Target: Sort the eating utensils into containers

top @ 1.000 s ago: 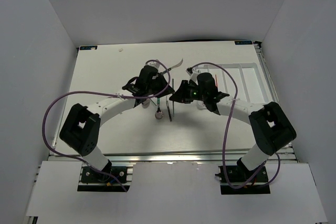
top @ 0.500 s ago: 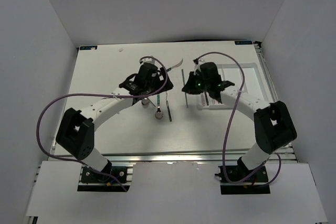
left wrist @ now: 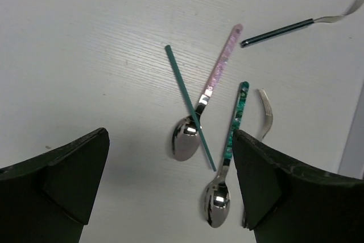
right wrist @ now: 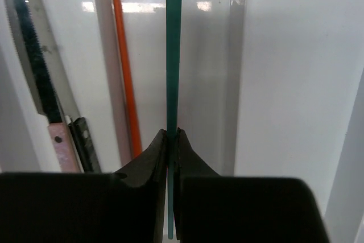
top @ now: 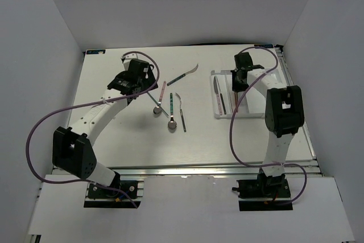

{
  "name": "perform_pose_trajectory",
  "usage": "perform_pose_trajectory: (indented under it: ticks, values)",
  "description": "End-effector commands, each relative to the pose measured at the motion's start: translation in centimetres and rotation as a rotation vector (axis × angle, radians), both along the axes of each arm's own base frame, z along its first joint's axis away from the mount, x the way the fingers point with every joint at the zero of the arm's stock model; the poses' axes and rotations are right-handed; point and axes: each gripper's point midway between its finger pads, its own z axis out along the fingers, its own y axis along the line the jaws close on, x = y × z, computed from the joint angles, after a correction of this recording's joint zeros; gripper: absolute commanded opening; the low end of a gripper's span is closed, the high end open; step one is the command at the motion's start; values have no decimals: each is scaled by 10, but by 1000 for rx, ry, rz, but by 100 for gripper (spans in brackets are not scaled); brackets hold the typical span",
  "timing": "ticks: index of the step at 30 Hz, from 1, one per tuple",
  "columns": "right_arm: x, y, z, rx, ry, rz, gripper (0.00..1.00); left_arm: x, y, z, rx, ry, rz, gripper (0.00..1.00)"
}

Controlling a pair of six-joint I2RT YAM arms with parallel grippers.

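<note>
My left gripper is to go down onto the teal chopstick's far end (left wrist: pixel 176 71), turning in line with the teal chopstick, because that end lies clear of the pink-handled spoon (left wrist: pixel 216 78).
My right gripper (right wrist: pixel 172 135) is shut on a teal chopstick (right wrist: pixel 173 55) and holds it lengthwise over a compartment of the white tray (top: pixel 259 92). An orange chopstick (right wrist: pixel 125 78) lies in that compartment, and two knives (right wrist: pixel 34 78) lie further left. My left gripper (left wrist: pixel 170 197) hangs open and empty above loose eating utensils on the table: a pink-handled spoon (left wrist: pixel 216 78) crossed by another teal chopstick (left wrist: pixel 187 103), a teal-handled spoon (left wrist: pixel 227 157), a bent fork (left wrist: pixel 266 112) and a teal-handled fork (left wrist: pixel 284 27). In the top view the left gripper (top: pixel 132 79) is left of this cluster.
White walls enclose the table on three sides. The tray's right compartments (top: pixel 270 86) hold nothing. Purple cables loop from both arms above the table. The right arm (top: pixel 281 112) reaches along the tray's right side.
The left gripper opened and drew back to the left rear, away from the utensils. The right gripper carried the teal chopstick from the table's middle rightward to over the tray.
</note>
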Motion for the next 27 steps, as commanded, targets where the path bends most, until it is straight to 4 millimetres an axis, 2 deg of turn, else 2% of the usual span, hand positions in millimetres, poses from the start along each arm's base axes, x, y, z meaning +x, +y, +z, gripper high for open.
perform_pose_trajectory:
  ticks: [1, 3, 4, 6, 7, 8, 10, 11, 12, 13, 14, 15, 17, 18, 19, 20, 21, 23, 26, 27]
  values:
    - [9, -12, 13, -76, 8, 12, 5, -5, 12, -2, 37, 29, -19, 98]
    - [9, -18, 13, -103, 14, -4, 16, -6, 13, -7, 41, 42, -24, 98]
    - [8, -18, 15, -101, 11, -4, 27, -5, 14, -12, 46, 54, -23, 98]
    - [6, -15, 19, -84, 7, -1, 33, -2, 15, -16, 39, 63, -22, 98]
    - [5, -14, 27, -68, -5, -4, 39, 0, 14, -21, 36, 75, -26, 98]
    - [3, -12, 32, -58, -12, -2, 40, 3, 12, -22, 30, 74, -28, 98]
    - [1, -9, 48, -29, -45, 2, 42, 9, 11, -21, 20, 70, -17, 98]
    - [-1, -7, 53, -19, -52, 1, 42, 13, 11, -28, 22, 84, -8, 98]
    - [-3, -6, 68, -7, -84, 0, 42, 16, 11, -30, 14, 85, 12, 98]
    - [-7, -4, 72, 2, -90, -1, 42, 20, 12, -30, 16, 79, 33, 98]
    - [-10, 3, 78, 31, -102, 11, 42, 23, 13, -39, 19, 94, 50, 98]
    - [-14, 8, 96, 56, -145, 23, 43, 26, 14, -43, 6, 97, 76, 97]
    - [-25, 26, 102, 111, -166, 67, 43, 34, 13, -49, -7, 106, 100, 92]
    - [-31, 32, 106, 131, -176, 80, 44, 37, 13, -61, -11, 129, 127, 90]
    - [-36, 37, 118, 147, -207, 92, 44, 40, 12, -65, -13, 136, 145, 88]
    - [-45, 44, 115, 153, -198, 112, 45, 44, 12, -66, -13, 136, 161, 86]
    - [-51, 47, 122, 163, -214, 119, 45, 46, 12, -77, -23, 154, 191, 85]
    - [-60, 53, 122, 165, -215, 136, 45, 48, 14, -85, -24, 166, 232, 82]
    - [-71, 54, 121, 167, -219, 145, 45, 53, 8, -97, -83, 166, 299, 75]
    - [-74, 53, 120, 168, -219, 143, 45, 52, 8, -103, -91, 173, 305, 70]
